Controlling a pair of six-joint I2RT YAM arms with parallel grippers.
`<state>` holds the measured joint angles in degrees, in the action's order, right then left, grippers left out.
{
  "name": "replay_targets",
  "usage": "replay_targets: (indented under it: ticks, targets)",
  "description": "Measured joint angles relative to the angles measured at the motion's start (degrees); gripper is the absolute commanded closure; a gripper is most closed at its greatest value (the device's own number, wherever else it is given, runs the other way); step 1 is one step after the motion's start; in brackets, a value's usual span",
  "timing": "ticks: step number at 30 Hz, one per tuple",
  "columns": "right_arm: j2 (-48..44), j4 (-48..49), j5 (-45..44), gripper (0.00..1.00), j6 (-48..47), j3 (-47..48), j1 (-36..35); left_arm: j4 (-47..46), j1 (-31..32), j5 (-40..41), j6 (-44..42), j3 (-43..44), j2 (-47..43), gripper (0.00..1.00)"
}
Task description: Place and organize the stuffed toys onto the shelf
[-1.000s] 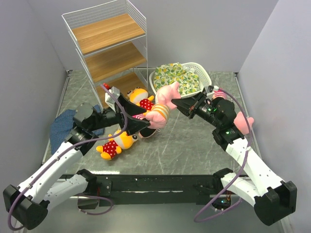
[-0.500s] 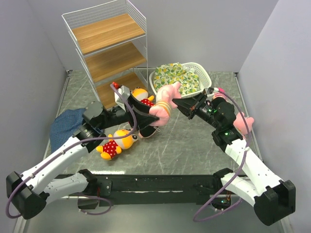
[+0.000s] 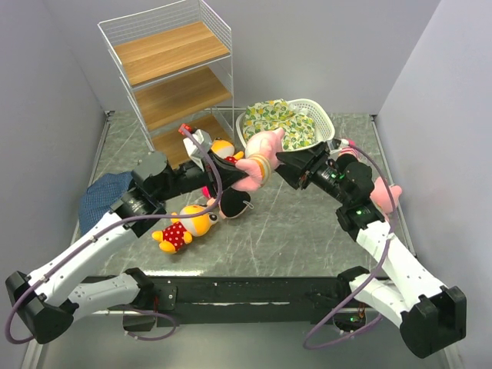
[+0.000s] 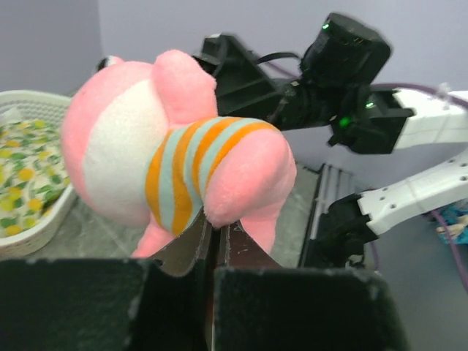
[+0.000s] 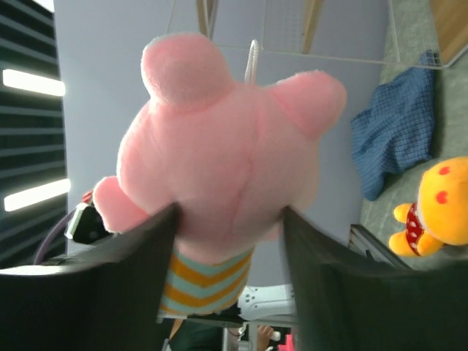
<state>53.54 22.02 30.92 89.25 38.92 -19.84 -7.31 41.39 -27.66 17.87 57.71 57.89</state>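
The pig in my left gripper needs to swing up and outward next, and I will release it on the shelf's top board, still bare above and outward of the gripper.
A pink pig in an orange-striped shirt hangs in the air between both arms. My left gripper is shut on a lower limb of the pig, its fingers pressed together under the striped shirt. My right gripper stands open, its fingers flanking the pig's head. An orange-yellow animal in red polka dots lies on the table, and a second one lies by the shelf's foot. The wire-and-wood shelf stands at the back left with bare boards.
A white lattice basket with a yellow-green cloth bundle sits at the back middle. A blue cloth lies at the left. A dark-haired doll lies under the pig. Another pink toy shows behind my right arm.
My left gripper moved forward and shut on the pig's lower limb. My right gripper, shut on the pig's head before, has opened. The pig rose slightly toward the basket.
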Motion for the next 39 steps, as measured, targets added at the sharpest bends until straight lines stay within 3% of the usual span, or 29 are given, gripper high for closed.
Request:
replay_targets:
  ticks: [1,3,12,18,24,32,39]
  targets:
    - [-0.4,-1.0,0.0,0.2,-1.2,0.0,0.3,1.9,0.0,0.9,-1.2,1.0,0.0,0.99]
    - [-1.9,-3.6,0.2,0.0,-4.0,0.0,1.0,7.1,0.1,3.0,-4.5,4.1,0.1,0.99]
    - [-12.3,-20.2,-1.1,0.0,-19.6,2.8,2.4,27.8,0.1,16.0,-21.3,27.9,4.2,0.99]
    - [-17.7,-30.0,-3.8,0.0,-27.3,4.7,2.5,34.4,0.1,27.9,-32.6,41.4,9.5,0.99]
    - [-21.4,-37.0,-7.3,0.0,-32.8,7.0,2.5,34.7,0.1,37.2,-41.8,43.5,11.1,0.99]
    - [-24.1,-41.0,-9.2,0.0,-36.1,7.1,2.5,28.2,0.0,49.9,-55.6,41.2,13.9,0.99]
    - [-24.2,-42.7,-10.2,0.0,-37.0,7.2,2.5,27.1,-4.8,51.6,-61.5,43.9,21.0,0.99]
